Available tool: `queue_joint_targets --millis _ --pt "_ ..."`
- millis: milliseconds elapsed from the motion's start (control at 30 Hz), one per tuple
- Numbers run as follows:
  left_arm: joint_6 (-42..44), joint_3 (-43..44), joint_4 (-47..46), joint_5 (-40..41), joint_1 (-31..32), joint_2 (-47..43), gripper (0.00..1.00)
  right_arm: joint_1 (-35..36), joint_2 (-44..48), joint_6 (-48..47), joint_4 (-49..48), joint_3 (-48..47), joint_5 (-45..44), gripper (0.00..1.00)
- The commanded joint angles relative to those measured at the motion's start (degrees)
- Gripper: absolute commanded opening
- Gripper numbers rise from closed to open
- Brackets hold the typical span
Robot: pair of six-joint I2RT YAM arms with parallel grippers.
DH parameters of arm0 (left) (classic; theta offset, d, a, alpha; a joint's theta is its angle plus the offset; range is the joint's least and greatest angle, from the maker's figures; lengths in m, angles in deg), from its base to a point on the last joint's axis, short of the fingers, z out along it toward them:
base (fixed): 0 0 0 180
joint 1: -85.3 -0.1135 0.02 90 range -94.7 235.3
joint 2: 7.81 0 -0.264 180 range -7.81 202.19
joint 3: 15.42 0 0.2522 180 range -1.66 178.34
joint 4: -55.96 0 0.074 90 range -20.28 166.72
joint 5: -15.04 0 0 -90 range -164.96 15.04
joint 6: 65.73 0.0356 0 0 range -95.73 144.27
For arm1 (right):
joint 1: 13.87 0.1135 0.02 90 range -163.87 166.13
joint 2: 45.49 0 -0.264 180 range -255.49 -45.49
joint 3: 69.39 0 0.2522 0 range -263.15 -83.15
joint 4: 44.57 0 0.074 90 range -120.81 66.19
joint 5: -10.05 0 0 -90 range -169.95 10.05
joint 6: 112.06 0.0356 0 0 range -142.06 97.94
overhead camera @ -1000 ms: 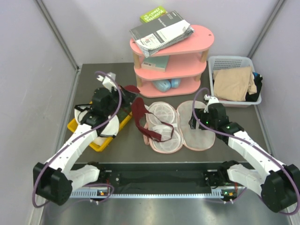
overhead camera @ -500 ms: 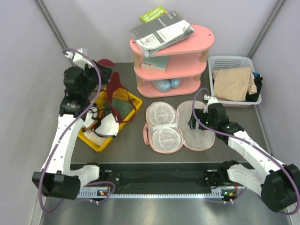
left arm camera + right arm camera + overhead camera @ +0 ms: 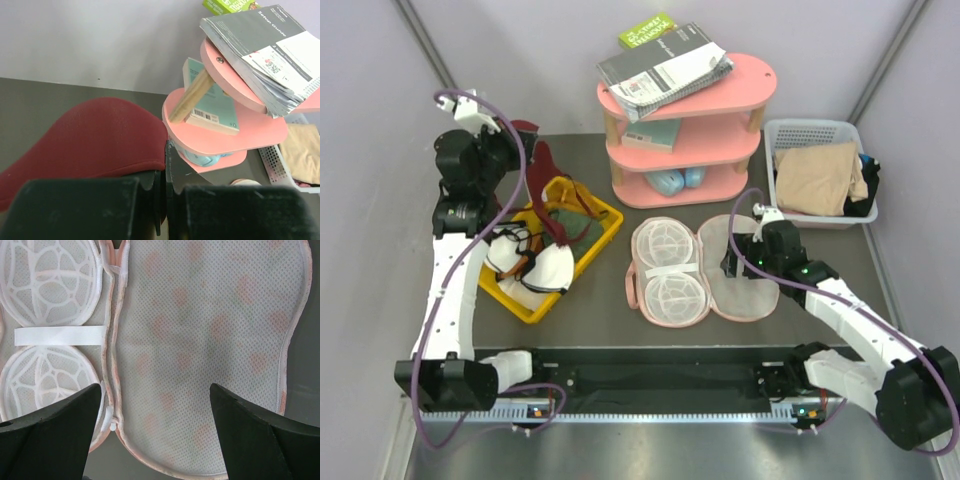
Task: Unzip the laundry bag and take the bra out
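Observation:
My left gripper should move down and tip downward over the clothes in the yellow bin to let go of the dark maroon bra, because the bra's loose end hangs there.
The laundry bag [image 3: 705,270] lies unzipped and spread flat in two halves on the table's middle, with white lattice cups on its left half. The right wrist view shows its mesh lining [image 3: 210,335]. My left gripper [image 3: 520,140] is raised at the far left and shut on the dark maroon bra [image 3: 552,215], which hangs down over the yellow bin [image 3: 608,218]. In the left wrist view the bra's cup [image 3: 100,135] sits pinched by the gripper [image 3: 162,167]. My right gripper [image 3: 735,262] is open and empty above the bag's right half, and the right wrist view [image 3: 155,387] shows it.
The yellow bin holds a white garment [image 3: 535,265] and an olive-green cloth [image 3: 578,228]. A pink three-tier shelf [image 3: 690,100] with books stands behind the bag. A white lattice basket [image 3: 800,130] with beige cloth [image 3: 815,180] stands at the back right.
My left gripper carried the bra from the open bag up and left over the yellow bin, then rose a little further. The right arm has not moved.

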Motion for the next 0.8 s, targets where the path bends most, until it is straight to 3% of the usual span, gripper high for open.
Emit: queue_joint_targets --millis 0,267,767 --pt "1.0 -3.3 -5.1 -2.8 -0.3 -0.9 0.00 -0.8 -0.4 -1.1 -2.9 0.4 0.8 0.89" --pt "0.2 -17.9 -15.0 -4.3 -0.2 -2.3 0.00 -0.8 -0.5 -1.4 -2.9 0.3 1.3 0.89" --pt "-2.5 -33.7 -29.3 -7.4 0.1 0.4 0.00 -0.8 -1.3 -1.5 -3.6 0.5 2.7 0.89"
